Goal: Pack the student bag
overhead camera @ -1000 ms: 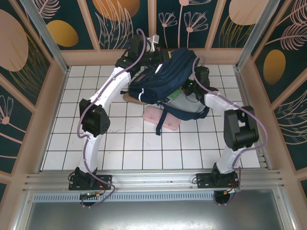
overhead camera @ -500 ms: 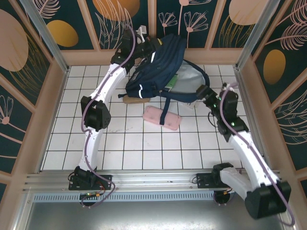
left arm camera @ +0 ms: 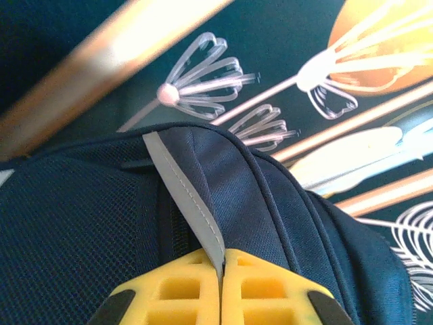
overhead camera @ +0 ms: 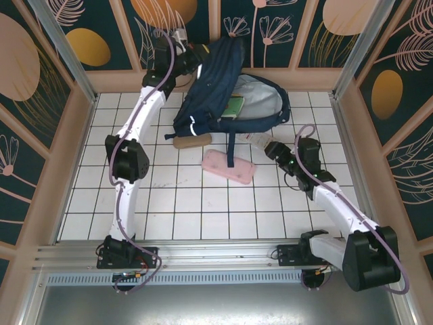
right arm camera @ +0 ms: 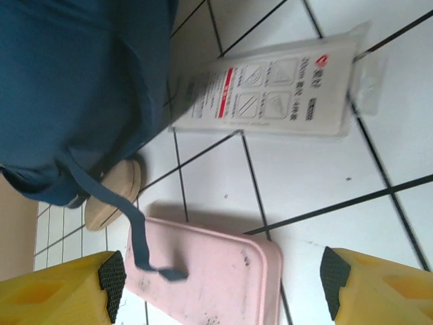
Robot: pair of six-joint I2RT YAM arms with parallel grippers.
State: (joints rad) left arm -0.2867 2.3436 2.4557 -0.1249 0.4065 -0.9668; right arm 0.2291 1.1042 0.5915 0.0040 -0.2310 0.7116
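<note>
I need to lower my left gripper back toward the clear tiles by the nearer side wall (overhead camera: 120, 119) next and release the grey strip, because those tiles are below and back from my left gripper.
The student bag (overhead camera: 215, 80), navy with white stripes, hangs tilted against the back wall. Its mouth (overhead camera: 262, 101) gapes to the right, showing pale lining and a green book (overhead camera: 234, 107). My left gripper (overhead camera: 193, 55) is up at the bag's top, shut on a grey reflective strip (left arm camera: 196, 210) of the bag (left arm camera: 81, 217). To the right of the bag, my right gripper (overhead camera: 274, 149) hovers low over the tiles, open and holding nothing. Its wrist view has the gripper (right arm camera: 223, 281) over a pink case (right arm camera: 210, 277) and a loose bag strap (right arm camera: 139, 240).
On the tiles lie the pink case (overhead camera: 229, 167), a tan pouch (overhead camera: 191, 141) under the bag's edge, and a flat white packet (overhead camera: 259, 141) near my right fingers. The packet (right arm camera: 270, 91) and tan pouch (right arm camera: 111, 193) lie ahead of the right wrist. Patterned walls enclose the floor.
The left arm has lifted the bag up and back toward the rear wall. The right arm has pulled out from the bag's side, swung toward the near right, and its jaws have narrowed slightly.
</note>
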